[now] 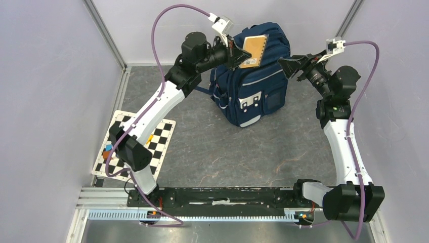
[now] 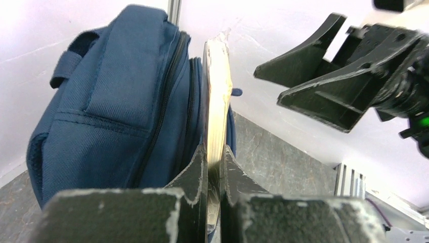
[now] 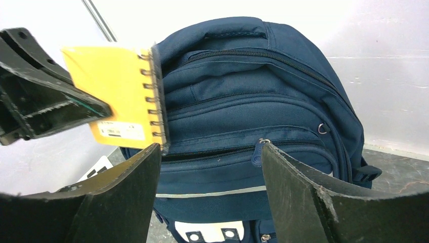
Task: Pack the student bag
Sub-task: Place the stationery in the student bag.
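Note:
The notebook goes down into the bag's unzipped front pocket (image 1: 261, 70) next, and my left gripper releases it there, because that slit gapes open just below it.
The navy-blue student bag (image 1: 253, 91) stands upright at the back middle of the table, front pockets facing the arms. My left gripper (image 1: 237, 53) is shut on a yellow spiral notebook (image 1: 254, 50) and holds it in the air at the bag's top left. In the left wrist view the notebook (image 2: 217, 96) shows edge-on between my fingers, beside the bag (image 2: 116, 111). My right gripper (image 1: 289, 66) is open and empty at the bag's upper right. In the right wrist view it (image 3: 210, 152) frames the bag (image 3: 253, 106) and a zipper pull (image 3: 258, 152), with the notebook (image 3: 111, 91) to the left.
A black-and-white checkered mat (image 1: 162, 136) lies at the left front with small coloured items (image 1: 109, 149) on it, partly under the left arm. Pale walls close in the left, back and right. A metal rail (image 1: 202, 215) runs along the near edge.

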Controlling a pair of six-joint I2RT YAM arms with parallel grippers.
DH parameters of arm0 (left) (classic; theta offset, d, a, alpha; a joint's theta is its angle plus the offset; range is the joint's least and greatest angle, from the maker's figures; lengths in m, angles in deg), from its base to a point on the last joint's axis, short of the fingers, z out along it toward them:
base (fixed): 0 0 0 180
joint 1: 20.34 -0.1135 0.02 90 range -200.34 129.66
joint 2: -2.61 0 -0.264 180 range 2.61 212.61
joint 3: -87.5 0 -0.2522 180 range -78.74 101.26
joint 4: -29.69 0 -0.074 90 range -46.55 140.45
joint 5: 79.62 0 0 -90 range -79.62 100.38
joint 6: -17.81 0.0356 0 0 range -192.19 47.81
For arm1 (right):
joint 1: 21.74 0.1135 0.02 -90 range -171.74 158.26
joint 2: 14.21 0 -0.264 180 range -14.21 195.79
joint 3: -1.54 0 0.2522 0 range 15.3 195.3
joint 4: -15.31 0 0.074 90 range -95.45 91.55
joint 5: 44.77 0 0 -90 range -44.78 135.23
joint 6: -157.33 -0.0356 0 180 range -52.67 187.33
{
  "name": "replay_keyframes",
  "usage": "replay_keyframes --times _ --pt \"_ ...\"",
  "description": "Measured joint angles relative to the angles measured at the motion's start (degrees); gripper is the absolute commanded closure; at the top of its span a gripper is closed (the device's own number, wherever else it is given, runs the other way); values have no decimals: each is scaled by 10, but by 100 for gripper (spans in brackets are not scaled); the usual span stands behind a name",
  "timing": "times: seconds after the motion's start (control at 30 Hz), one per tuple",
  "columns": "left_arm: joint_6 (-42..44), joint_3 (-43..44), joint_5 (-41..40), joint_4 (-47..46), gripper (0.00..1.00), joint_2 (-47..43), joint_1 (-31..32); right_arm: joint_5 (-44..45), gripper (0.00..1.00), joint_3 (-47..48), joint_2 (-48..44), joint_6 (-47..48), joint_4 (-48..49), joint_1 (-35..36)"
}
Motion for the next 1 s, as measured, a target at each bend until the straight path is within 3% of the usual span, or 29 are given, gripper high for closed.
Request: replay_keyframes --times 0.4,0.5,0.57,0.63,0.77,1.0 --pt "60 8 32 90 97 37 3 0 23 -2 -4 0 0 -1" --pt "66 8 39 100 78 37 3 0 23 -3 -5 0 0 -1" --pt "73 11 39 118 48 37 3 0 23 -3 -5 0 0 -1" --pt "80 15 39 130 30 37 3 0 23 -3 -6 0 0 -1" --pt "83 23 38 136 18 37 7 0 23 -5 -9 0 0 -1" --pt "82 24 30 132 11 36 10 16 24 -7 -12 3 -19 -1"
